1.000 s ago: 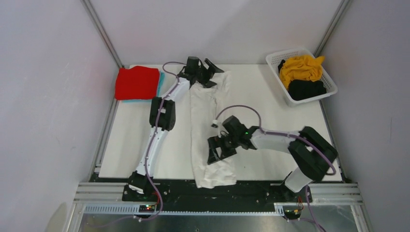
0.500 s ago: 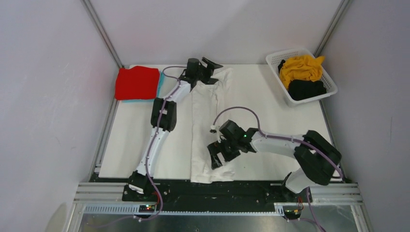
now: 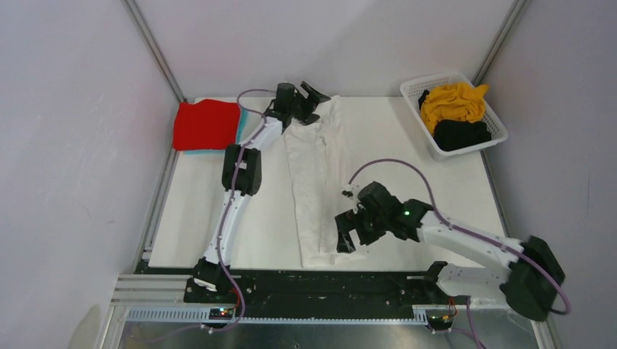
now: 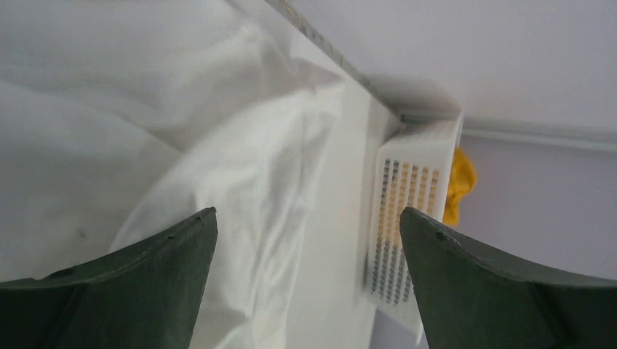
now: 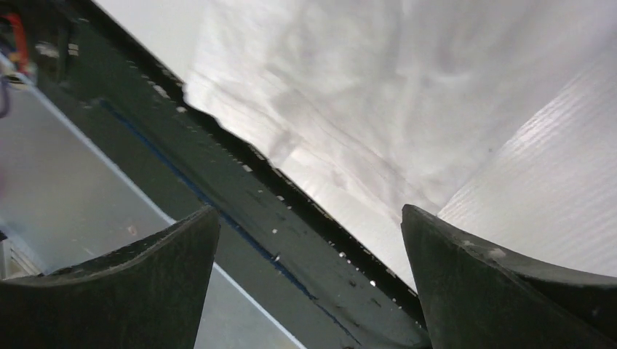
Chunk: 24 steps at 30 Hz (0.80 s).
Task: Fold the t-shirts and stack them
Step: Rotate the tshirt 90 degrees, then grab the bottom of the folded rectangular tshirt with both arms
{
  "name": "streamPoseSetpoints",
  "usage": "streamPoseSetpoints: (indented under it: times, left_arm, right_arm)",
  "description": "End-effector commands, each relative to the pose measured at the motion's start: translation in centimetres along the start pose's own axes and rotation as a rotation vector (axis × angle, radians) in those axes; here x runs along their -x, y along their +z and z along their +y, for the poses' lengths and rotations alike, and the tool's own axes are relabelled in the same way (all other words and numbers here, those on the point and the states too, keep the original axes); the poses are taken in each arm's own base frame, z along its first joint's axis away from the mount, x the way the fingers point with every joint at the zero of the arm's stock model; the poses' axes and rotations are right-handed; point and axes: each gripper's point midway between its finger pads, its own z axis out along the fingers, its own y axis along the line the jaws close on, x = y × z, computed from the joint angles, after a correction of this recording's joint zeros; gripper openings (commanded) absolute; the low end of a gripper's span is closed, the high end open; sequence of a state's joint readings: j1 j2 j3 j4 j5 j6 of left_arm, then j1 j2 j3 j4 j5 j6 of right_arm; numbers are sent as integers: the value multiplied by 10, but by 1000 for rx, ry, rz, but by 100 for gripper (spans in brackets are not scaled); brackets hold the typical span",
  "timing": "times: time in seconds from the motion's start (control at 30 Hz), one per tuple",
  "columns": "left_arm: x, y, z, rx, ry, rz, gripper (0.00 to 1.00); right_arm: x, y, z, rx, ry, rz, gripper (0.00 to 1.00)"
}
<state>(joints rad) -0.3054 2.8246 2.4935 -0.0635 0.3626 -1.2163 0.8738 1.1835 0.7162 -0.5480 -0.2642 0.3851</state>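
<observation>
I should next raise my left gripper, then move it back and down onto the near hem's free corner (image 3: 305, 263), as my right gripper is by the other.
A white t-shirt (image 3: 317, 182) lies as a long narrow strip down the middle of the table, from the far edge to the near edge. My left gripper (image 3: 313, 107) is open and empty over the shirt's far end; the left wrist view shows the white cloth (image 4: 182, 145) below and between the spread fingers (image 4: 145, 283). My right gripper (image 3: 348, 236) is open and empty just right of the shirt's near end; the right wrist view shows the cloth's near corner (image 5: 349, 94). A folded red shirt (image 3: 206, 124) lies on a light blue one (image 3: 243, 118) at the far left.
A white slotted basket (image 3: 436, 151) at the far right holds a mustard yellow shirt (image 3: 452, 101) and a black shirt (image 3: 463, 134). It also shows in the left wrist view (image 4: 407, 218). The black frame rail (image 5: 291, 218) runs along the table's near edge, under my right gripper.
My right gripper has moved right, off the shirt's near end, and the arm has swung outward. The white shirt's near end now lies further right. My left gripper has shifted slightly left at the far end.
</observation>
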Motion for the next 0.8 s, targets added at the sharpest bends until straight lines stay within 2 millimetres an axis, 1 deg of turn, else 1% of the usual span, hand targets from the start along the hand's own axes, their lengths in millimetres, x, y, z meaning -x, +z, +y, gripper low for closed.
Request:
streamPoseSetpoints:
  times: [0.0,0.03,0.07,0.1,0.13,0.17,0.2,0.23,0.27,0.3,0.33,0.37,0.4,0.43,0.47,0.5,0.53,0.57,0.6,0.63,0.67,0.7,0.73,0.77]
  left_arm:
    - [-15,-91,-168,-220,349,20,100]
    - [-21,-104,-182,-232,378,26,100]
    - [-34,-137,-215,-262,440,33,100]
    - [-39,-162,-238,-289,475,26,100]
    - [-56,-166,-224,-242,502,57,100]
    - [-66,-200,-254,-285,547,37,100]
    - [-72,-202,-226,-197,567,41,100]
    - [-81,-239,-252,-228,637,-1,100]
    - [-85,-240,-217,-116,636,-11,100]
    - [-94,-280,-238,-145,688,-58,100]
    - [-98,-281,-196,-29,690,-77,100]
    - [-118,-309,-184,-14,731,-79,100]
    - [-115,-322,-170,52,746,-150,100]
    - [-142,-343,-145,76,767,-131,100]
    - [-140,-355,-131,131,769,-192,100]
    - [-167,-371,-106,142,775,-157,100]
    - [-172,-378,-91,170,777,-169,100]
    - [-197,-388,-63,185,777,-115,100]
    - [-207,-393,-50,194,767,-94,100]
    - [-227,-403,-21,226,741,-47,100]
    - [-236,-407,-9,233,726,-21,100]
    - [-253,-415,14,252,712,28,100]
    - [-260,-421,23,254,705,47,100]
    - [-274,-426,44,285,707,96,100]
  right_arm:
    - [34,-42,15,32,-19,-233,99]
    - [37,-55,15,31,-10,-275,99]
    - [39,-60,12,16,20,-302,99]
    - [41,-68,11,18,37,-331,99]
    - [43,-74,9,21,59,-352,100]
    - [43,-79,8,22,85,-363,99]
    - [45,-81,1,-1,117,-378,99]
    - [42,-83,-4,-21,162,-376,99]
    - [43,-85,-15,-59,205,-385,99]
    - [36,-83,-22,-87,251,-360,100]
    - [30,-82,-30,-122,283,-337,100]
    - [26,-78,-34,-139,302,-315,100]
    - [22,-76,-36,-146,310,-294,100]
    - [15,-69,-39,-152,315,-263,99]
    - [13,-64,-40,-154,317,-249,99]
    - [9,-59,-42,-158,327,-233,99]
    - [9,-55,-43,-161,332,-224,99]
    - [7,-51,-45,-169,347,-216,98]
    - [7,-47,-45,-171,348,-206,95]
    - [6,-44,-46,-184,357,-205,93]
    - [4,-39,-45,-192,347,-194,90]
    - [3,-35,-44,-210,342,-194,87]
    - [2,-29,-43,-222,347,-181,85]
    - [0,-25,-42,-236,327,-174,83]
